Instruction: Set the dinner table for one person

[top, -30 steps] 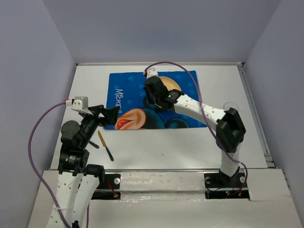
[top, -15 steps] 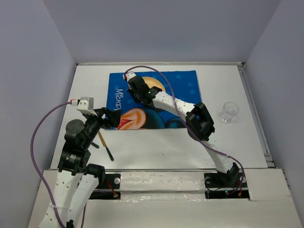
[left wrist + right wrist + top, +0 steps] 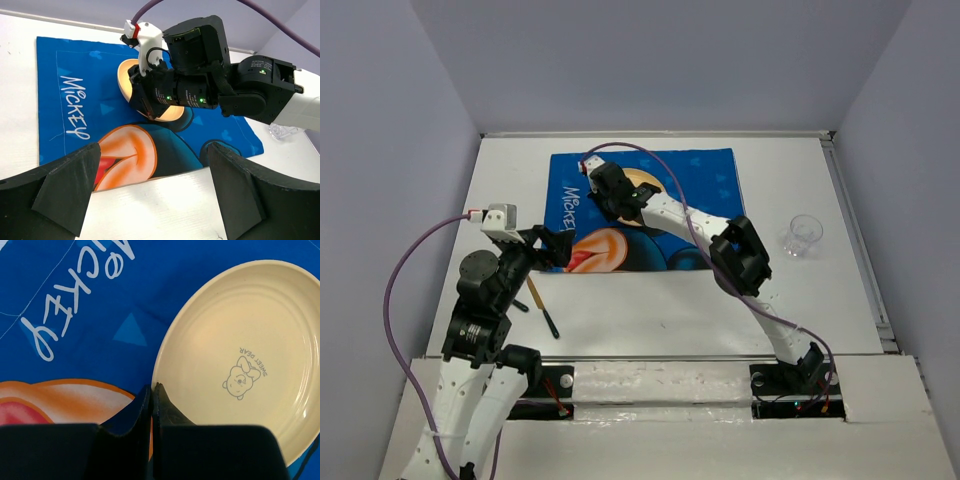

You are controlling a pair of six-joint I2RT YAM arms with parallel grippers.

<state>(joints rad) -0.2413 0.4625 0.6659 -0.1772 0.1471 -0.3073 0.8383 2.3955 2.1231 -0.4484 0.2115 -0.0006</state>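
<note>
My right gripper needs to go down toward the mat's middle next before it opens, because its plate still hangs tilted over the mat.
The white dinner table (image 3: 670,300) carries a blue Mickey mat (image 3: 710,170). A cream plate (image 3: 245,355) with a small bear print is over the mat's left half; it also shows in the top view (image 3: 645,183) and the left wrist view (image 3: 126,77). My right gripper (image 3: 152,387) is shut on the plate's left rim, and it is seen from above (image 3: 610,192). My left gripper (image 3: 155,200) is open and empty, high above the table at the mat's near-left edge (image 3: 545,245).
A clear glass (image 3: 803,233) stands on the table right of the mat, also in the left wrist view (image 3: 282,132). Two utensils (image 3: 542,305), one yellow-handled and one dark, lie on the table near my left arm. Grey walls close in three sides.
My right arm has swung left across the mat with the plate in its grip, uncovering the glass. My left arm has shifted slightly.
</note>
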